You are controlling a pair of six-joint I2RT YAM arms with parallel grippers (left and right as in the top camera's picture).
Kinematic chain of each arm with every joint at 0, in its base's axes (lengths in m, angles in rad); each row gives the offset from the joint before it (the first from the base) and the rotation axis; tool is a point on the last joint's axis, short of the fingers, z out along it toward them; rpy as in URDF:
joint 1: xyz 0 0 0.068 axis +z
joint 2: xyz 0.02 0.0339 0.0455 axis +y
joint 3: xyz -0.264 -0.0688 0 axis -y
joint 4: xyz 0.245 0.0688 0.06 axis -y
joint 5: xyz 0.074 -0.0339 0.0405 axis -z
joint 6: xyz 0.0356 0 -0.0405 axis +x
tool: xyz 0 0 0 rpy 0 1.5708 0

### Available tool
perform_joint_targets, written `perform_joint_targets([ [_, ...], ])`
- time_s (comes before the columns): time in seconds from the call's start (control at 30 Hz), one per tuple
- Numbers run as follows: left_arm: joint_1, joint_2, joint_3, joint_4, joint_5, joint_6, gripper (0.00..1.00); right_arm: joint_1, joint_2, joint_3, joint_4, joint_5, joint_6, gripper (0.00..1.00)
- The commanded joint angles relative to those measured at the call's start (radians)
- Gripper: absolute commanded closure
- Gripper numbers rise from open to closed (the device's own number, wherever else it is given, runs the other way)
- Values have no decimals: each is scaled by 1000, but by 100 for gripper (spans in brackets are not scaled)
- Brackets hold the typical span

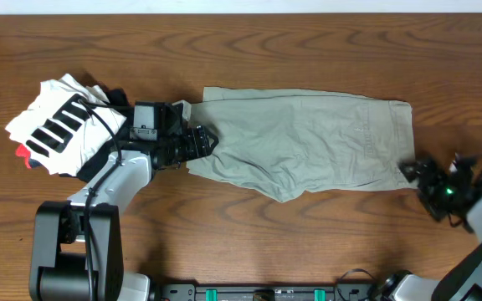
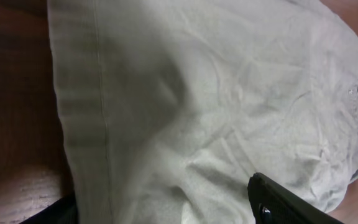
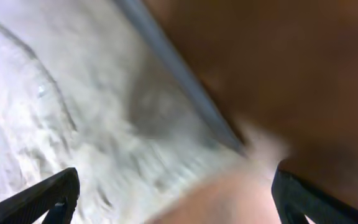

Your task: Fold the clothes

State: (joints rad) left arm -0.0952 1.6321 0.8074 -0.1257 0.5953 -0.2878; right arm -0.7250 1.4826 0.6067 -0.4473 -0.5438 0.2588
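My right gripper lowers and shifts farther onto the near corner of the khaki shorts next, since bare table lies beside the cloth between its fingers.
The khaki shorts lie flat across the middle of the table, folded lengthwise. My left gripper is at their left edge. In the left wrist view its fingers are spread wide, with the cloth lying between them. My right gripper is at the shorts' lower right corner. In the blurred right wrist view its fingers are wide open, with the corner of the cloth and bare table between them.
A white garment with black stripes lies bunched at the far left, partly over a black garment, with a small red thing at its edge. The wooden table extends behind the shorts.
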Motion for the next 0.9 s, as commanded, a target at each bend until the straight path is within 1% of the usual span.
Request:
perform_joint_targets([
  [0.0,-2,-3,-5,-5,-4,7,27,-70,40,-72,-96,224,41,1],
  [0.13,-2,-3,-5,-4,-4,7,27,-101,40,-75,-116,250,37,1],
  [0.3,-2,-3,-5,-4,-4,7,27,-83,42,-106,-108,161,17,1],
  [0.47,-2,-3,-5,-5,-4,7,27,-72,42,-165,-40,142,31,1],
  [0.63,-2,-3,-5,-5,-4,7,27,-70,42,-260,80,68,76,1],
  [0.73,-2,-3,-5,-5,-4,7,27,-65,42,-303,144,68,111,1],
  [0.87,-2,-3,-5,-5,-4,7,27,-44,42,-323,169,64,123,1],
])
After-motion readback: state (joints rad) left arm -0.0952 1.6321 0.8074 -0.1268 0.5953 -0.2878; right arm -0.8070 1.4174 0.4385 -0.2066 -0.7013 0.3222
